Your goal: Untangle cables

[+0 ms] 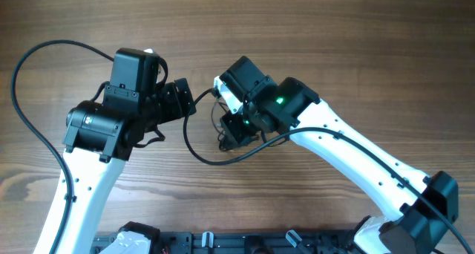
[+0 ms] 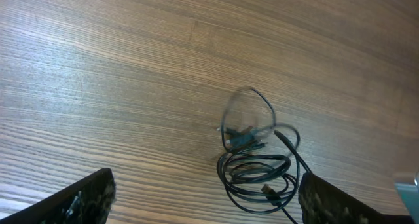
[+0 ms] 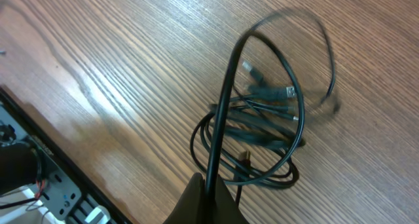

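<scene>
I will move my left gripper to the right in the overhead view and down onto the coiled black cable (image 1: 223, 140) (image 2: 254, 178), because the cable parts are still bunched on the table.
A tangle of thin black cables (image 2: 256, 166) with small plugs lies coiled on the wooden table; it also shows in the right wrist view (image 3: 262, 129) and partly under the arms in the overhead view (image 1: 225, 135). My right gripper (image 3: 208, 192) is shut on one black cable strand, which rises from the jaws in a loop over the coil. My left gripper (image 2: 203, 198) is open wide and empty, its right finger beside the coil's edge. In the overhead view both grippers meet near the table's middle, the left (image 1: 184, 102) just left of the right (image 1: 231, 128).
A long black cable (image 1: 30, 98) loops from the left arm across the left of the table. Another black cable (image 1: 215, 159) curves below the grippers. A dark rail with fittings (image 1: 223, 243) runs along the front edge; it shows in the right wrist view (image 3: 39, 165).
</scene>
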